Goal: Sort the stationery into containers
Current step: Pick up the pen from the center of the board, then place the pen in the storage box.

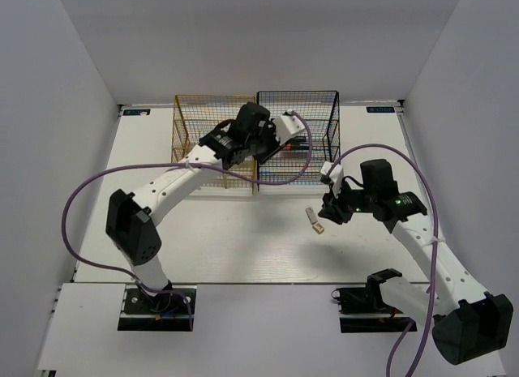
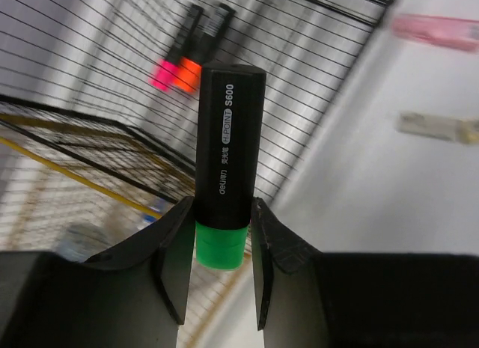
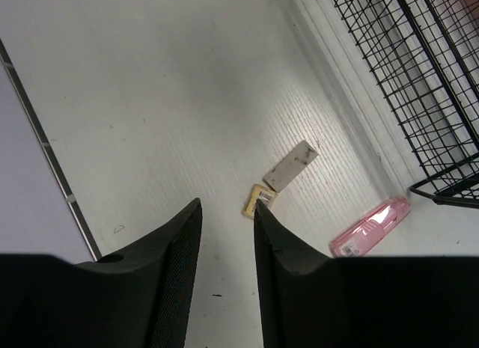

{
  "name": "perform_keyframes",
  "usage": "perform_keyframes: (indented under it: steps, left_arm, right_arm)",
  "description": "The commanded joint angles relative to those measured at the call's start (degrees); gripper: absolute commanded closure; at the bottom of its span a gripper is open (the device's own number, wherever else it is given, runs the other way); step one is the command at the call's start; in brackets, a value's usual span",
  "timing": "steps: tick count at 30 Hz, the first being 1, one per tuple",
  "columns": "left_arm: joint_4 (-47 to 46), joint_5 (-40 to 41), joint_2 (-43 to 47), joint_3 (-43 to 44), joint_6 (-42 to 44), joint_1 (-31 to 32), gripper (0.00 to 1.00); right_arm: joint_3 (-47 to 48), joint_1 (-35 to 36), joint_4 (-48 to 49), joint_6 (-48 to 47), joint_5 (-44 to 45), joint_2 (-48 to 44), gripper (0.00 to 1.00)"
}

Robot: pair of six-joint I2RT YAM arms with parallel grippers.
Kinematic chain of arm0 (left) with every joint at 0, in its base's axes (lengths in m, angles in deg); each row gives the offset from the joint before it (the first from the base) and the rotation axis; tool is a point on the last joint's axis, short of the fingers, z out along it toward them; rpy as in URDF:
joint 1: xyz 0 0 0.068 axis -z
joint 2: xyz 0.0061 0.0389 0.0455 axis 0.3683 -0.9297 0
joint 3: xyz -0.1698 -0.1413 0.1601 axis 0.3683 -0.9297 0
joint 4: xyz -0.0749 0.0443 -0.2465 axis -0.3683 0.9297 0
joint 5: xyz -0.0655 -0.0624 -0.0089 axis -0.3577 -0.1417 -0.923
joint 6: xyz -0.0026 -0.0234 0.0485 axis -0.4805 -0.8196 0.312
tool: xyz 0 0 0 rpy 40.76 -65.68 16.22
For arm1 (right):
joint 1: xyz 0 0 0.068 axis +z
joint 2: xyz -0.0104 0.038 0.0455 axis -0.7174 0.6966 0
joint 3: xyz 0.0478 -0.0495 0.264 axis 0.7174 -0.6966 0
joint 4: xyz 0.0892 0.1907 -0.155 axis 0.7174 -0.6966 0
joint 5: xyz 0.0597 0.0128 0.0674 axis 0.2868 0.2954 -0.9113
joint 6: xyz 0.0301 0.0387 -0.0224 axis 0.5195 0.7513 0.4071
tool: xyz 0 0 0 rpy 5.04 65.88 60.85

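Next, my left gripper moves outward, further over the black rack, and releases this highlighter beside the pink-ended and orange-ended highlighters (image 1: 295, 154), where its kind already lies.
My left gripper (image 2: 222, 213) is shut on a black highlighter with a green end (image 2: 227, 153). In the top view it (image 1: 276, 142) hangs over the black wire rack (image 1: 321, 101), next to the golden-yellow rack (image 1: 191, 109). Pink-ended (image 2: 163, 75) and orange-ended (image 2: 188, 69) highlighters lie inside the black rack (image 2: 314, 56). My right gripper (image 3: 227, 206) is open and empty above the table, just right of a beige piece (image 3: 290, 167) (image 1: 314, 220). A pink piece (image 3: 372, 226) lies near the black rack's corner (image 3: 419, 86).
The two racks stand side by side at the back of the white table (image 1: 243, 239). The left arm's purple cable (image 1: 81, 199) loops out to the left. White walls close in the back and sides.
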Motion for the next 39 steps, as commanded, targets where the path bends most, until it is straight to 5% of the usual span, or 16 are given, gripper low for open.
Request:
perform_keyframes:
  steps: [1,15,23,26,27,29,33,35,36,37,38,39]
  left_arm:
    - [-7.6,3.2,-3.07,4.84,9.12,-1.47,1.0]
    - [-35.65,7.77,-17.56,13.54,9.58,-4.29,1.0]
    - [-35.93,9.87,-23.28,18.29,9.5,-4.73,0.96]
    - [-36.37,11.19,-23.81,18.39,9.06,-4.9,0.85]
    - [-36.98,12.07,-23.9,18.04,8.53,-4.9,0.59]
    - [-39.16,13.56,-23.55,17.16,8.09,-4.82,0.36]
    - [-40.67,14.89,-21.18,15.4,5.98,-4.82,0.25]
    - [-40.85,15.15,-19.34,15.57,5.11,-4.38,0.27]
    - [-40.85,15.59,-18.9,15.66,4.75,-4.12,0.33]
    - [-40.77,16.03,-17.33,15.31,4.4,-3.42,0.41]
    - [-40.68,16.29,-15.4,14.79,3.18,-3.06,0.69]
    - [-39.81,17.34,-14.42,14.34,2.47,-2.28,0.83]
  right_arm:
    - [-0.6,-0.26,2.52,0.2,0.47,-1.11,0.62]
    - [-2.01,-0.08,3.58,-1.47,1.35,-0.4,0.61]
    - [-1.92,-0.08,3.32,-1.73,1.53,-0.23,0.61]
    - [-1.83,-0.26,3.32,-1.91,1.7,-0.05,0.61]
    - [-1.83,-0.09,3.32,-1.82,1.88,-0.05,0.58]
    - [-1.83,-0.26,3.32,-1.74,1.97,-0.05,0.45]
    - [-1.65,-0.43,3.58,-0.16,2.05,-0.14,0.37]
    - [-1.74,-0.61,4.37,1.16,2.76,-0.05,0.46]
    - [-1.48,-0.52,4.63,1.95,3.19,-0.05,0.79]
    - [-1.3,-0.78,4.89,3.0,3.81,0.21,0.97]
    - [-1.39,-1.13,4.98,3.45,4.25,0.21,1.0]
    - [-1.48,-0.96,5.33,4.5,4.43,0.21,1.0]
